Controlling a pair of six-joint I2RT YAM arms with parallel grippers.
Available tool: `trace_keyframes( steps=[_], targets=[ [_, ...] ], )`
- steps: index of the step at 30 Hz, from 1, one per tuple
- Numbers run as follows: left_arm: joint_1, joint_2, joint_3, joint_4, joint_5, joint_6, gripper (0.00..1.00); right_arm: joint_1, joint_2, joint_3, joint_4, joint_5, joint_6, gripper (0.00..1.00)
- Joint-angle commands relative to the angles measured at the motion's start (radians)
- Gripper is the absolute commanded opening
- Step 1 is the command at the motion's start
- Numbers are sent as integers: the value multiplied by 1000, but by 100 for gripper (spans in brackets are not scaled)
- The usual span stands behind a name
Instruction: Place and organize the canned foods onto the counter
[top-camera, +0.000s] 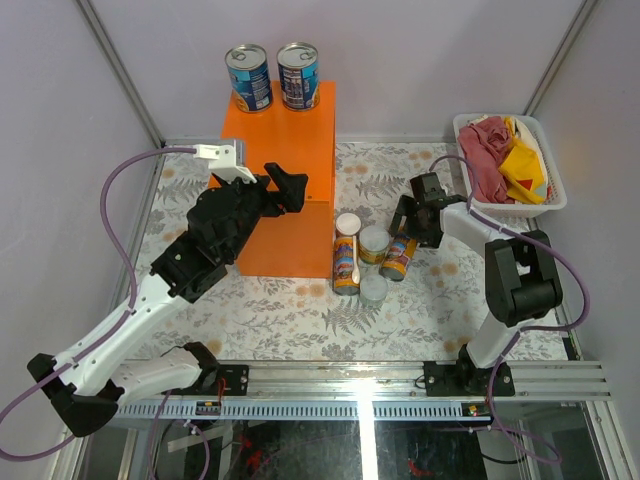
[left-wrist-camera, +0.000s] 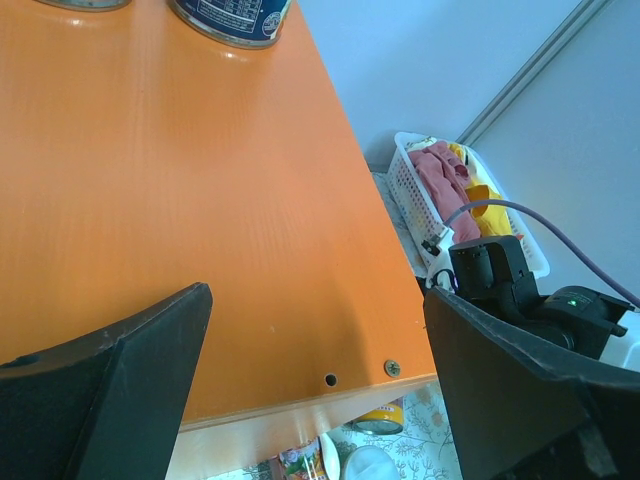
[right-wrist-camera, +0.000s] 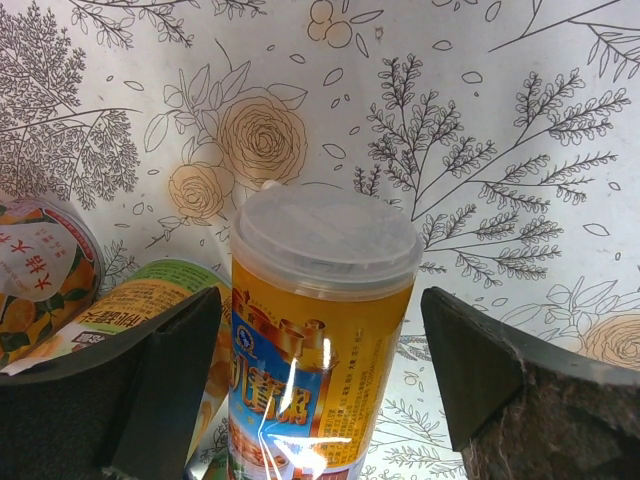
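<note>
My right gripper will next close its open fingers from both sides, as the second yellow-orange can is tipped over between them, onto its body below the lid (top-camera: 403, 248) (right-wrist-camera: 320, 325).
The orange counter (top-camera: 290, 150) stands at the back, left of centre, with two blue-labelled cans (top-camera: 249, 77) (top-camera: 298, 75) upright on its far end. My left gripper (top-camera: 268, 190) hovers open and empty over the counter's near top (left-wrist-camera: 200, 200). The blue cans' bases (left-wrist-camera: 232, 18) show at the top of the left wrist view. The other cans cluster right of the counter: a tall yellow-orange can (top-camera: 347, 255), a short pale-lidded can (top-camera: 374, 243), another pale lid (top-camera: 373, 290), and a second yellow-orange can (top-camera: 398, 257). My right gripper (right-wrist-camera: 320, 390) is open, its fingers either side of this can (right-wrist-camera: 315, 330), not touching.
A white plastic basket (top-camera: 547, 207) with red and yellow cloths sits at the back right. In the right wrist view two more cans (right-wrist-camera: 130, 310) (right-wrist-camera: 45, 270) lie close on the left. The floral mat (top-camera: 300, 310) covers the table.
</note>
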Motion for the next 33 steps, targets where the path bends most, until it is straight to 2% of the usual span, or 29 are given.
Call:
trace_keyframes(
  steps=[1, 5, 11, 22, 25, 33],
  targets=[
    [-6, -3, -26, -13, 8, 2, 87, -4, 5, 17, 17, -25, 12, 87],
    [-6, -15, -35, -12, 3, -1, 87, -3, 18, 17, 12, -32, 9, 85],
    [-6, -32, -67, 0, 2, -16, 87, -4, 17, -2, 21, -38, 0, 69],
    [-6, -44, -75, 28, 5, -9, 87, -3, -63, -29, 13, -5, -12, 11],
    [-6, -46, -71, 32, 5, -4, 87, -4, -112, -21, 2, 15, -22, 0],
    [-6, -59, -79, 38, 11, -10, 87, -3, -226, 0, -33, 63, -54, 0]
  ],
)
